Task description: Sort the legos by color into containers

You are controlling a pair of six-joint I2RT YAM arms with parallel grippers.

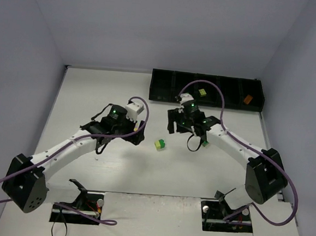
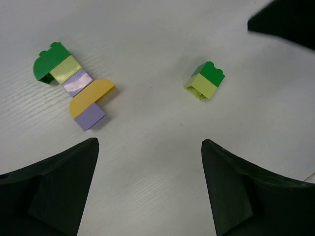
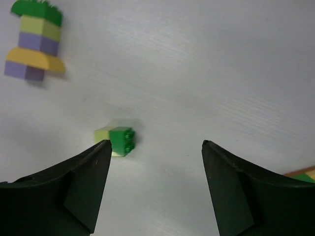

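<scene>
I should turn my left gripper and lower it to its right in the top view, onto the lime half, because the lego pair (image 1: pixel 159 144) lies crooked below it that way.
A dark green and lime green lego pair (image 1: pixel 159 144) lies on the table between my two grippers. It shows in the left wrist view (image 2: pixel 205 81) and in the right wrist view (image 3: pixel 115 141), close to my right gripper's left fingertip. A joined stack of dark green, lime, lavender, yellow and lavender legos (image 2: pixel 74 86) lies further off, also in the right wrist view (image 3: pixel 35 42); the left arm hides it from above. My left gripper (image 1: pixel 137 134) (image 2: pixel 149 142) is open and empty. My right gripper (image 1: pixel 180 130) (image 3: pixel 155 142) is open and empty. The black tray (image 1: pixel 166 86) holds a lime lego (image 1: pixel 202 92) and an orange lego (image 1: pixel 247 99).
A small green brick (image 1: pixel 206 145) lies beside the right forearm. An orange and green piece (image 3: pixel 302 174) shows at the right edge of the right wrist view. Walls close the table on the left, back and right.
</scene>
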